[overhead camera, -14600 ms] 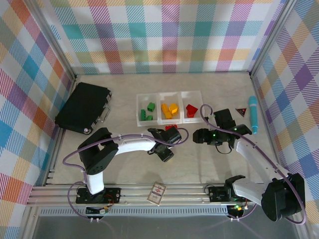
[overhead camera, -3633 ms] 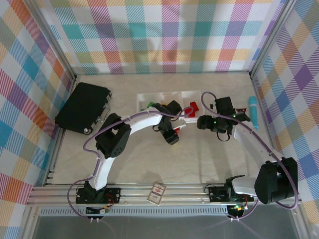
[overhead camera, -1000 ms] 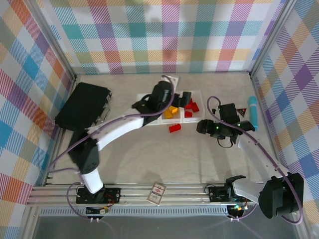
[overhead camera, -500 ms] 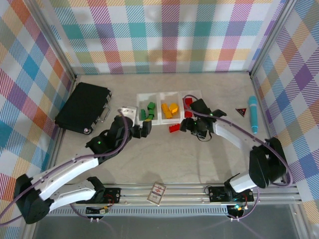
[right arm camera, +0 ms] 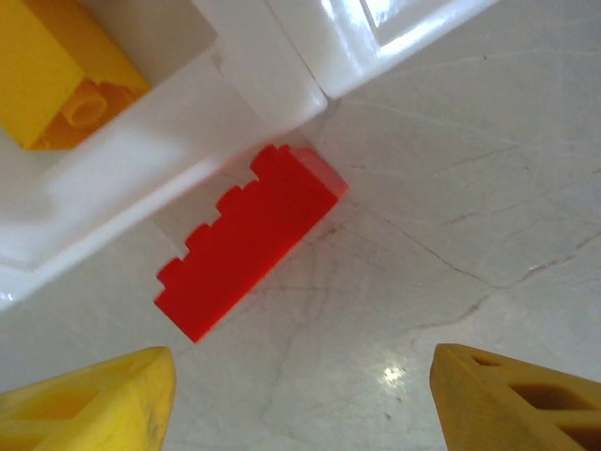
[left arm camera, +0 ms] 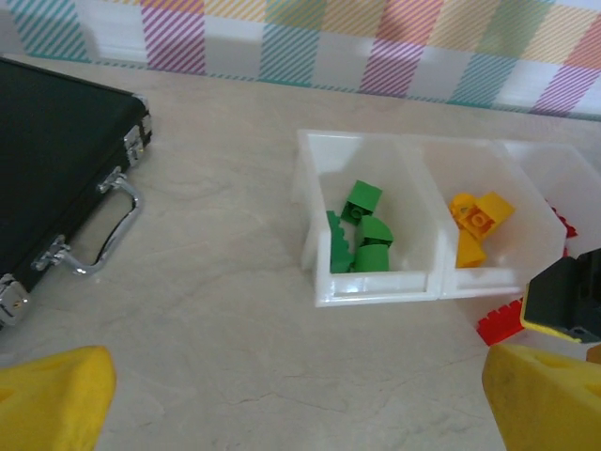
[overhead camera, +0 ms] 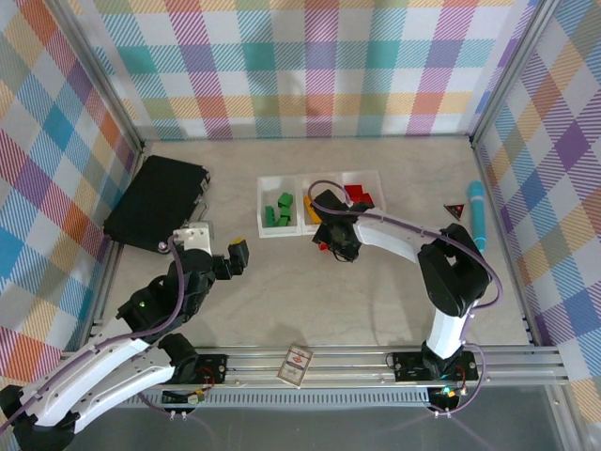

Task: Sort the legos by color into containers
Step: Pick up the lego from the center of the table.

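Next, my right gripper lowers toward the trays' front side and brings its fingers astride the red lego, since the lego lies on the table below the open fingers.
The containers are three joined white trays at mid-table. Green legos fill the left one, yellow legos the middle, red legos the right. One red lego lies on the table against the trays' front wall. My right gripper hovers open just short of it, nothing between its yellow fingers. My left gripper is open and empty over bare table, pulled back near-left of the trays. From there I see green legos and yellow legos.
A flat black case lies at the back left. A teal stick and a small red triangle rest at the right. A red-and-white card sits on the front rail.
My left arm has drawn back toward the near left, away from the trays. My right gripper has swung left to sit over the loose red lego.
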### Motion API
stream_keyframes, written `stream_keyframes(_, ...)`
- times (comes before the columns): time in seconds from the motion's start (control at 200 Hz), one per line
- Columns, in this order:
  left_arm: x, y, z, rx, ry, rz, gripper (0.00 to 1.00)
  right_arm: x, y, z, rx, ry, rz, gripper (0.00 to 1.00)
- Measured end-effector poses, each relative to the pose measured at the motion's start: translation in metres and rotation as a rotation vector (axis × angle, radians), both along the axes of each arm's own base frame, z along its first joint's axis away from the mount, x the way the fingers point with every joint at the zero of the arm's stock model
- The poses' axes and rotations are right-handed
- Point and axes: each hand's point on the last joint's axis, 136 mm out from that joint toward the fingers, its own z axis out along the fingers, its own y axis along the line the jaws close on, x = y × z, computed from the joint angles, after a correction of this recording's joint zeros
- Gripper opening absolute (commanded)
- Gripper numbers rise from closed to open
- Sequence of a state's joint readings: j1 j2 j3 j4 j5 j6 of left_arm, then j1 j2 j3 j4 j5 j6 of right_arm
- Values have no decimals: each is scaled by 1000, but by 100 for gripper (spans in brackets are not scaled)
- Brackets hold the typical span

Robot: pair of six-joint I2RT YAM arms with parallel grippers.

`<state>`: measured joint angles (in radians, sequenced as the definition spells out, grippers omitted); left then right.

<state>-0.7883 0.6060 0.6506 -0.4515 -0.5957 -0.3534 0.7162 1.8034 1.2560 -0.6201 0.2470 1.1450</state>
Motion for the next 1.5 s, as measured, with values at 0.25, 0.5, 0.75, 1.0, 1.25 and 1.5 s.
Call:
stream_keyframes(0.25,-6,7,-5,13,12,5,100,18,8,-2,-5,-41,-94,70)
stream_keyframes(0.5,-7,12,-6,22,5,25,100,22,13,-25,-25,-22,-131,66)
stream_keyframes(0.75,-7,13,-7,24,8,24,100,24,12,-27,-29,-37,-156,56)
stream_keyframes(1.0,-7,12,-11,26,17,23,100,28,10,-26,-35,-60,-170,43)
stream_keyframes(1.25,-7,10,-21,29,58,25,100,24,3,-34,-63,-58,-177,34)
stream_keyframes(1.5,-10,13,-25,24,78,43,100,23,-3,-32,-73,-76,-181,21)
